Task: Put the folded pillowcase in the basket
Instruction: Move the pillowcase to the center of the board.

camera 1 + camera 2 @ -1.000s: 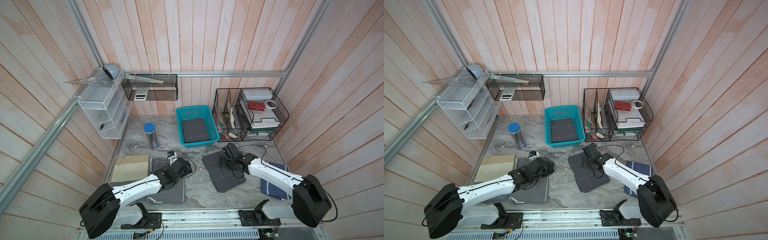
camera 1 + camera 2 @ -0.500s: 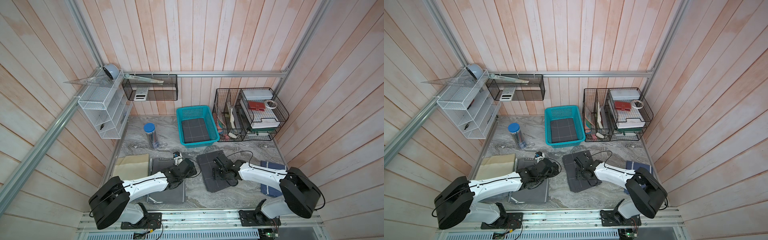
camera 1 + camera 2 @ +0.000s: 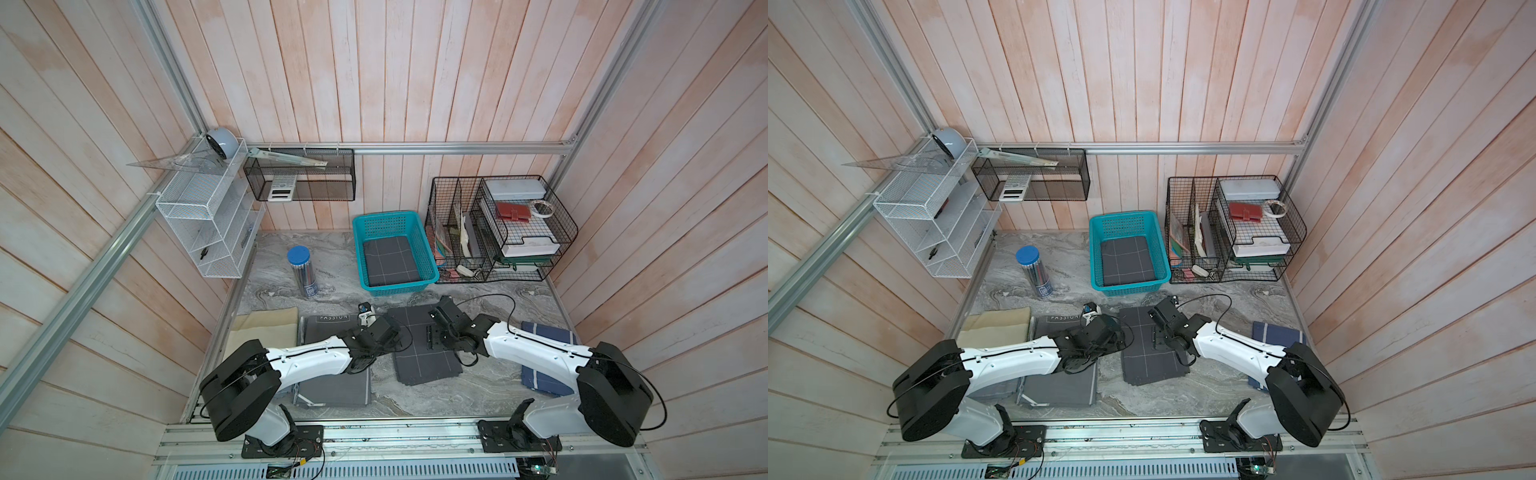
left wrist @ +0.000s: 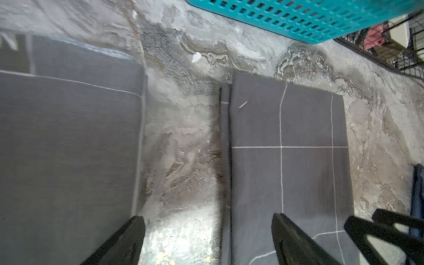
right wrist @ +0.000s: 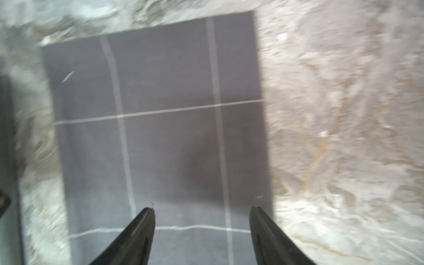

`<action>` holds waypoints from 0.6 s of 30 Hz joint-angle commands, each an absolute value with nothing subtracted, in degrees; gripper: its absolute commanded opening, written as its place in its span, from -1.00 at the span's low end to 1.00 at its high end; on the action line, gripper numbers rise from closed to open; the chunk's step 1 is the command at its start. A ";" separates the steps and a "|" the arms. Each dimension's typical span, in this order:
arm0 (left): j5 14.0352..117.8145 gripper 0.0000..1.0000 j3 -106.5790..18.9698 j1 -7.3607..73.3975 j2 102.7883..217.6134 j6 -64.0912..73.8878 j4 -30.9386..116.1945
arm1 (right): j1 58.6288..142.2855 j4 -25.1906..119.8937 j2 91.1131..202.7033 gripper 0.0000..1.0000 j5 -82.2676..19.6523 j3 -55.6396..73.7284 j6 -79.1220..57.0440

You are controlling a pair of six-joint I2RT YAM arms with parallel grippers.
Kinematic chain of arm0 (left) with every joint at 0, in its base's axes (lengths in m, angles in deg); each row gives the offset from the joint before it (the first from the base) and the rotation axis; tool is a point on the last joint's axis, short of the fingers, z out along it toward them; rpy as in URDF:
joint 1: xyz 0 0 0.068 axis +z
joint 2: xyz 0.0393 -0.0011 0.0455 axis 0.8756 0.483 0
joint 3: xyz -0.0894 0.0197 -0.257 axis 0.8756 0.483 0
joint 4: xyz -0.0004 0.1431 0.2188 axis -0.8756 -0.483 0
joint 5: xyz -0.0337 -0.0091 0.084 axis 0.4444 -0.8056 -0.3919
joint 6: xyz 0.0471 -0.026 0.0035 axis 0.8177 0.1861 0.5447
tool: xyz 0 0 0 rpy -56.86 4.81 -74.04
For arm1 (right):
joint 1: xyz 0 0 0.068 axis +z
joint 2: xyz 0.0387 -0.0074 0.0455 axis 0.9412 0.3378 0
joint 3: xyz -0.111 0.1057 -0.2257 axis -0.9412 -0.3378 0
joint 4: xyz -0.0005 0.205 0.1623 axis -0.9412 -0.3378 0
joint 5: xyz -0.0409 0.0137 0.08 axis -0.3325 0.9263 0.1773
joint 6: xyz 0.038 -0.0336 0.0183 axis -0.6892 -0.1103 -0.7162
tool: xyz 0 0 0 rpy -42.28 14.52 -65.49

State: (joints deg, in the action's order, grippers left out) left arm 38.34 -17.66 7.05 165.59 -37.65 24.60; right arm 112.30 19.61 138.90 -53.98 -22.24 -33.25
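Next I should lower my left gripper onto the pillowcase's edge by the larger grey cloth (image 4: 226, 243) and close it, since that edge lies below it, between its open fingers.
The folded pillowcase (image 3: 419, 361), dark grey with thin white grid lines, lies flat on the marble table in front of the teal basket (image 3: 358, 253). In the basket lies a similar dark grey gridded cloth (image 3: 390, 259). My left gripper (image 4: 207, 220) is open and low at the pillowcase's (image 4: 286, 160) left edge. One of its fingers is over that cloth and the other is over the neighbouring grey cloth. My right gripper (image 5: 202, 210) is open just above the pillowcase (image 5: 160, 91), with nothing between its fingers. In both top views the two grippers face each other across the pillowcase (image 3: 1148, 361).
A larger grey cloth (image 3: 332, 378) and a beige cloth (image 3: 266, 332) lie at the front left, and a blue cloth (image 3: 544, 357) at the front right. A blue-lidded cylinder (image 3: 301, 270) stands left of the basket. A black wire organizer (image 3: 498, 232) stands to its right, and a white mesh shelf (image 3: 203, 224) hangs on the left wall.
My right gripper has swept left over the pillowcase, which has slid a little toward the left arm. My left gripper has moved right, up to the pillowcase's edge.
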 commanded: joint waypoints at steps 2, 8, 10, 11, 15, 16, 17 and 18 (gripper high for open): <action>40.29 0.75 -21.29 6.39 169.96 -36.65 23.81 | 109.26 18.55 139.56 0.43 -52.57 -24.61 -31.16; 41.29 0.67 -22.09 6.53 173.21 -37.28 24.23 | 110.20 20.08 143.03 0.43 -47.41 -26.48 -30.70; 41.71 0.63 -22.13 6.84 173.99 -37.60 24.46 | 111.51 20.48 142.98 0.43 -47.11 -27.29 -31.54; 42.03 0.61 -21.97 7.12 174.20 -37.85 24.66 | 112.30 20.58 142.94 0.43 -46.80 -27.53 -32.08; 42.27 0.51 -19.70 9.15 173.40 -38.92 26.03 | 116.68 20.55 142.38 0.41 -45.41 -27.54 -34.38; 42.37 0.50 -19.10 9.70 173.08 -38.94 26.44 | 117.67 20.22 142.05 0.41 -45.35 -27.32 -34.86; 42.45 0.50 -18.56 10.23 172.78 -38.97 26.64 | 118.65 19.68 141.54 0.42 -45.63 -27.05 -35.33; 42.42 0.48 -18.17 10.68 172.50 -38.92 26.65 | 119.18 19.07 140.68 0.41 -46.05 -26.94 -35.65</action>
